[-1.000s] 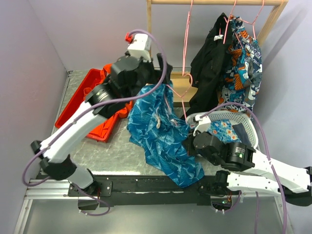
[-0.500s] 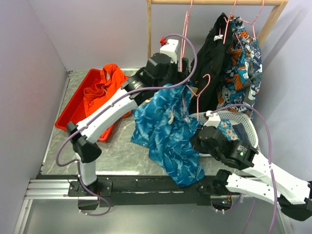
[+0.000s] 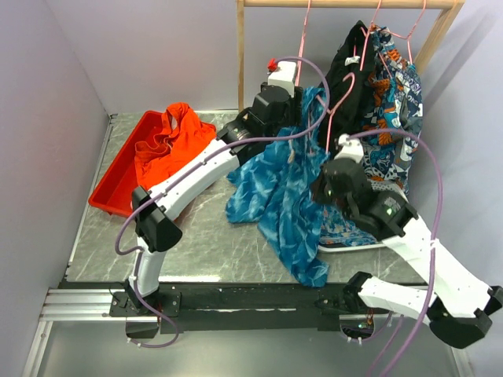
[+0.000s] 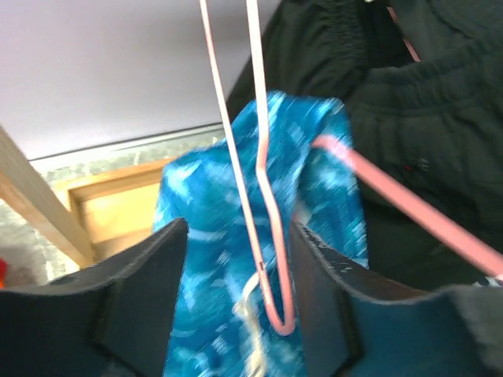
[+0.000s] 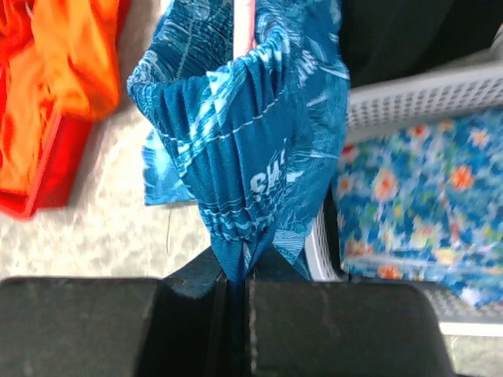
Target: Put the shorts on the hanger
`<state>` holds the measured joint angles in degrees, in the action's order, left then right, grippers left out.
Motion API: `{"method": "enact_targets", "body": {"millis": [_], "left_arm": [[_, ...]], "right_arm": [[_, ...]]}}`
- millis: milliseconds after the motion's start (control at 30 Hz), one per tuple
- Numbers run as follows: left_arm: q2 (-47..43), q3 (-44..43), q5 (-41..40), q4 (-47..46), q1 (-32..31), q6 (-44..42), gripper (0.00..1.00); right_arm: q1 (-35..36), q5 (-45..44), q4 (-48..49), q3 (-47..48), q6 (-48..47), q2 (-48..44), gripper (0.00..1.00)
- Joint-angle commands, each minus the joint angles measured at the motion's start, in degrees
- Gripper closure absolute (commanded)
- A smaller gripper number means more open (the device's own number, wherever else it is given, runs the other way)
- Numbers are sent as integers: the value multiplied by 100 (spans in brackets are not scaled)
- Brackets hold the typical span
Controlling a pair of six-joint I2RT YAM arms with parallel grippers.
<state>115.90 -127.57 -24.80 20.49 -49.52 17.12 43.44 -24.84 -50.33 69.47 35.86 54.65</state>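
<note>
My right gripper should carry the shorts outward toward the rack's top bar and release them; their pink hanger's hook is still off it.
The teal-blue leafy shorts hang bunched from near the rack down to the table's front edge. A pink hanger tilts beside their top. My left gripper is raised at the rack. In the left wrist view, the left gripper is open, with the hanger's wire loop between the jaws and the shorts behind, white drawstring visible. My right gripper is lifted and shut on the shorts. The right wrist view shows the right gripper pinching the shorts' gathered fabric.
A wooden rack holds a black garment and a navy-and-orange floral garment. A red bin with an orange garment stands at the left. A white basket with floral fabric is at the right.
The right arm has risen towards the rack, and the left gripper has come down. The shorts have come up off the table and now hang, and the pink hanger has moved up and to the right with them.
</note>
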Motion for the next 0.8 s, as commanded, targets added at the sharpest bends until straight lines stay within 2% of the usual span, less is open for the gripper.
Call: {"method": "enact_targets", "body": {"millis": [0,233,333,400,533,767], "left_arm": [[-76,-67,-552,-624,4,-341,45],[-173,232,-1062,-941,12,-578,85],[-190,241,-1290,-985,12,-623,95],[-243,302,-1483,-1029,12,-623,99],[-339,452,-1738,-1117,12,-579,99],[-463,531,-1695,-1065,91,-482,99]], "right_arm": [[-301,-232,260,804,-465,343,100],[-881,-100,199,1971,-948,1011,100],[-1048,-57,137,2490,-1142,1293,100],[-1171,5,172,2720,-1326,1486,100],[-1311,-12,172,3457,-1625,1899,100],[-1707,286,216,4600,-2082,2646,100]]}}
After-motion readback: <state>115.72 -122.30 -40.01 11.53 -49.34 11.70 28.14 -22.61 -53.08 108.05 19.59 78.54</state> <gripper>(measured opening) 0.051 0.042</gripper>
